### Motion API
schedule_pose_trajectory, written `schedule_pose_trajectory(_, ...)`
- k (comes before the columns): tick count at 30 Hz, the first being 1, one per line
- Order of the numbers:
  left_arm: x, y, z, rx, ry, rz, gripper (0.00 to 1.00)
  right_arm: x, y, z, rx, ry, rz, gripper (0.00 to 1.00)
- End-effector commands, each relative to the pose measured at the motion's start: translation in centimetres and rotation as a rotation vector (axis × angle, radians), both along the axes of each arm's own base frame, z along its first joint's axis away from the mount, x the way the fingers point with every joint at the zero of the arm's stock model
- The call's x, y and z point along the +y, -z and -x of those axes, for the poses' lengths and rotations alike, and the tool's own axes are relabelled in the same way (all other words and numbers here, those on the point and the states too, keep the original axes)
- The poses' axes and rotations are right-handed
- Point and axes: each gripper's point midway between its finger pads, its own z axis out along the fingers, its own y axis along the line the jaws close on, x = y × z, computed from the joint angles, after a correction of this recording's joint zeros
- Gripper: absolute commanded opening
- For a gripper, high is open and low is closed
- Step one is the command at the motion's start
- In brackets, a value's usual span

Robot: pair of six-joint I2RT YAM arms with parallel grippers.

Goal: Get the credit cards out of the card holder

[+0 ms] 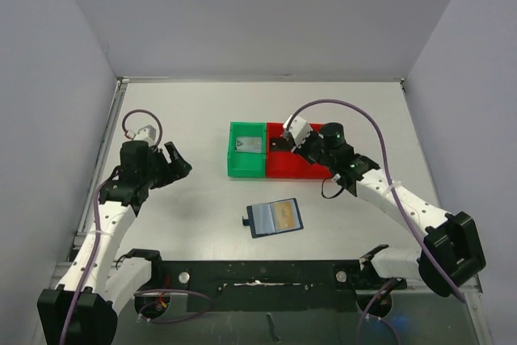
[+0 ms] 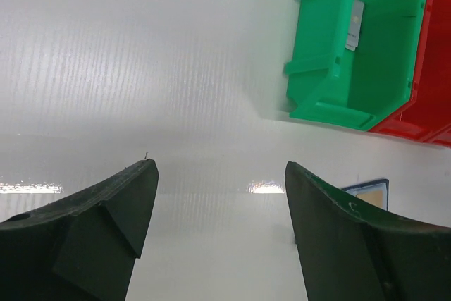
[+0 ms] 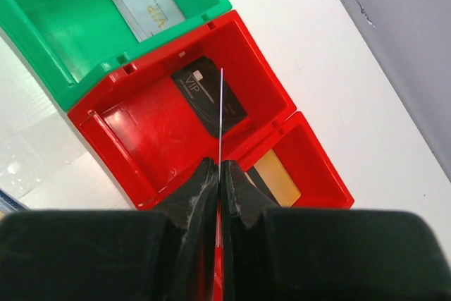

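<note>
The thin card is still hanging above the red tray, so my right gripper will go down into that tray next, moving toward the green tray and over the black card (image 1: pixel 279 145) (image 3: pixel 208 97).
The card holder (image 1: pixel 275 218) lies open on the table in front of the trays, with an orange card face showing in one pocket; its corner (image 2: pixel 371 192) peeks past my left gripper's right finger. My right gripper (image 3: pixel 220 166) hangs over the red tray (image 3: pixel 141 132), shut on a thin credit card (image 3: pixel 220 114) seen edge-on, colour unclear. A black card (image 3: pixel 204 93) lies in that tray. A gold card (image 3: pixel 278 177) lies in a second red tray, a silver card (image 3: pixel 144 5) in the green tray (image 1: pixel 246 163). My left gripper (image 2: pixel 220 167) is open and holds nothing, over bare table left of the trays.
The green tray (image 2: pixel 331 68) and red trays (image 1: pixel 303 166) stand side by side at mid-table. Grey walls close in the table at the back and both sides. The right arm's cable loops above the red trays.
</note>
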Motion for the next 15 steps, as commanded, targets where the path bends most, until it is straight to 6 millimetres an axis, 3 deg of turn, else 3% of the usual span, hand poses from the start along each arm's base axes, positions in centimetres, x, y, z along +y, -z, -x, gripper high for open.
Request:
schedule_pose_trajectory(1,0.5,-2.1,-0.3,-0.160,0.021,-0.039,0.73,0.7,-1.6,-1.6,-0.062,-0.053,0.022,0.00)
schedule_pose_trajectory(3,0.6,-3.3,-0.4,-0.213,0.016,-0.040,0.73,1.0,-1.0,-1.9,-0.048,-0.079,0.039,0.00)
schedule_pose_trajectory(15,1.8,-3.7,0.1,-0.267,-0.049,-0.064,0.73,3.0,3.2,-5.5,0.010,-0.182,0.202,0.00)
